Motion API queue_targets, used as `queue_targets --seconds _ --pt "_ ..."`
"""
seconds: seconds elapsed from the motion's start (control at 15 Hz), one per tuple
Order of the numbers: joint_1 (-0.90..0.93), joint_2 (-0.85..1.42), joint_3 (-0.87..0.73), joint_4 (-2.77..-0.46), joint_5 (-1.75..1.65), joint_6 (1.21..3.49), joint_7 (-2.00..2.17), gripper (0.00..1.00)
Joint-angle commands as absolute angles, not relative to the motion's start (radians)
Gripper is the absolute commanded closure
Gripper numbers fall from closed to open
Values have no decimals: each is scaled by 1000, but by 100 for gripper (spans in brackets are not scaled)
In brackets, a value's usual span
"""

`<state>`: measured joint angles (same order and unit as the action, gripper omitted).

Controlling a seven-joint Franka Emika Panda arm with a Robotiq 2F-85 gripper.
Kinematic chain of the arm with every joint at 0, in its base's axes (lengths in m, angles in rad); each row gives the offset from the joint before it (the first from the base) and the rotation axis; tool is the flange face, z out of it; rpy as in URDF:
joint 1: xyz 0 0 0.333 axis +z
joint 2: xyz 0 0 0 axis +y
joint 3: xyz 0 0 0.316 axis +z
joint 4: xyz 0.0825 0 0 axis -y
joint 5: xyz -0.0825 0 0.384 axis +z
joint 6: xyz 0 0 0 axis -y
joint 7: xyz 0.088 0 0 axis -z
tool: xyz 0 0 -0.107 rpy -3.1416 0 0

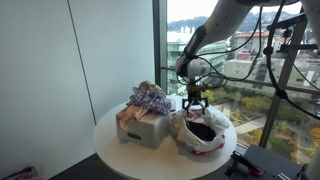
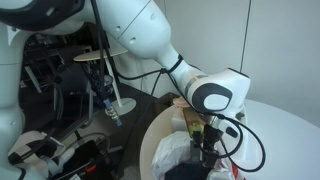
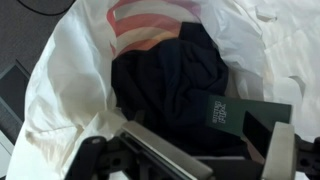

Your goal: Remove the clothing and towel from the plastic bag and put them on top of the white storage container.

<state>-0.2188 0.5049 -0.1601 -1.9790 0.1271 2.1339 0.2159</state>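
Next, the gripper goes down through the bag's opening onto the top of the navy clothing (image 3: pixel 172 82) beside the dark green tag (image 3: pixel 245 112), since the clothing lies uncovered below my spread fingers.
A white plastic bag (image 1: pixel 207 133) sits on the round table beside the white storage container (image 1: pixel 150 130). In the wrist view the bag (image 3: pixel 60 90) holds dark navy clothing (image 3: pixel 165 75) and a dark green tag (image 3: pixel 245 112). A purple patterned garment (image 1: pixel 150 97) and a peach cloth (image 1: pixel 128 115) lie on top of the container. My gripper (image 1: pixel 195 103) hangs just above the bag's mouth, also in an exterior view (image 2: pixel 207 140). Its fingers (image 3: pixel 215 152) are spread open over the navy clothing and hold nothing.
The round white table (image 1: pixel 115 150) stands by a tall window and a white wall. A tripod and frame stand at the window side (image 1: pixel 285 90). Cables, stands and gear crowd the floor in an exterior view (image 2: pixel 90 95).
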Motion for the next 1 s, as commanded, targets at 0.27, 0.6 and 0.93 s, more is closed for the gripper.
queue_targets --seconds 0.27,0.6,0.93 --pt "-263 672 -148 -1921 293 2262 220 0" --pt "-282 794 -148 -1850 353 2311 229 0" --pt "-285 821 -160 -1810 348 2311 242 32"
